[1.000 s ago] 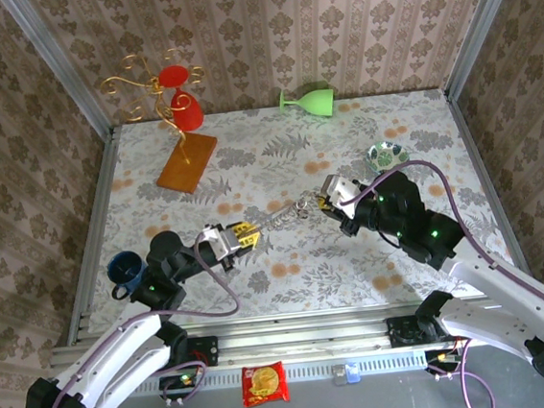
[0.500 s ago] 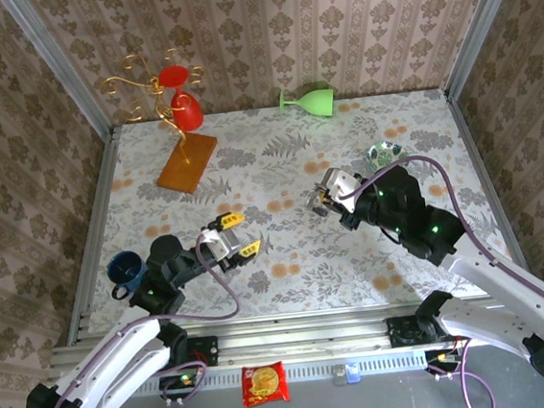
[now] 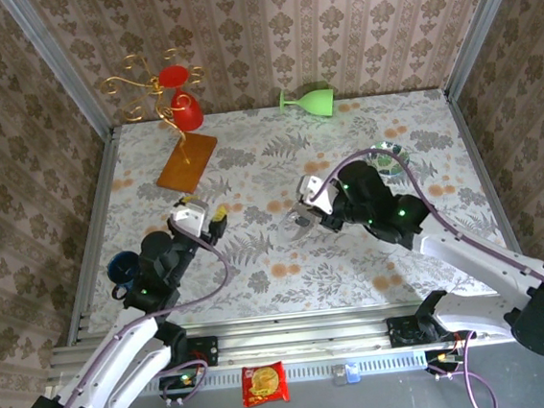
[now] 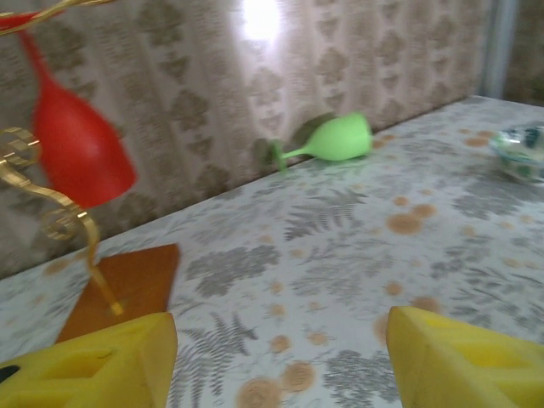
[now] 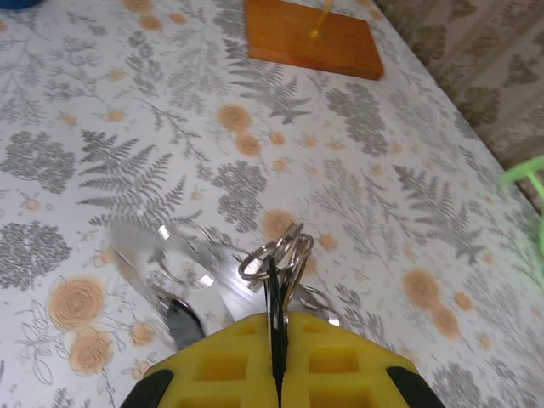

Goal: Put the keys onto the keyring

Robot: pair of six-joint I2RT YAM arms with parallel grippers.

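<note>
The bare near part of the tabletop lies below the robot's right gripper, toward the robot's base, so the gripper needs to move back and down to release the key head.
My right gripper [image 5: 276,374] is shut on a thin black key head seen edge-on, held above the middle of the table [image 3: 298,223]. The keyring [image 5: 276,253], a bunch of silver wire rings, sticks out past its yellow fingertips. More of the keys [image 5: 174,314] hang blurred to the left of the fingers, one with a dark head. In the top view they dangle as a pale cluster [image 3: 294,229]. My left gripper [image 4: 280,365] is open, with bare table between its yellow fingers [image 4: 93,365]. It sits raised at the left [image 3: 211,217], well apart from the keys.
A gold stand with a hanging red goblet [image 3: 179,102] rises from a wooden base [image 3: 188,161] at the back left. A green goblet [image 3: 308,99] lies by the back wall. A green-patterned dish [image 3: 389,154] sits behind my right arm, and a blue mug [image 3: 124,269] at the left edge.
My left gripper opened, let go of the chain end and drew back to the left, lifting. My right gripper carried the key bunch leftward, and the keys now swing.
</note>
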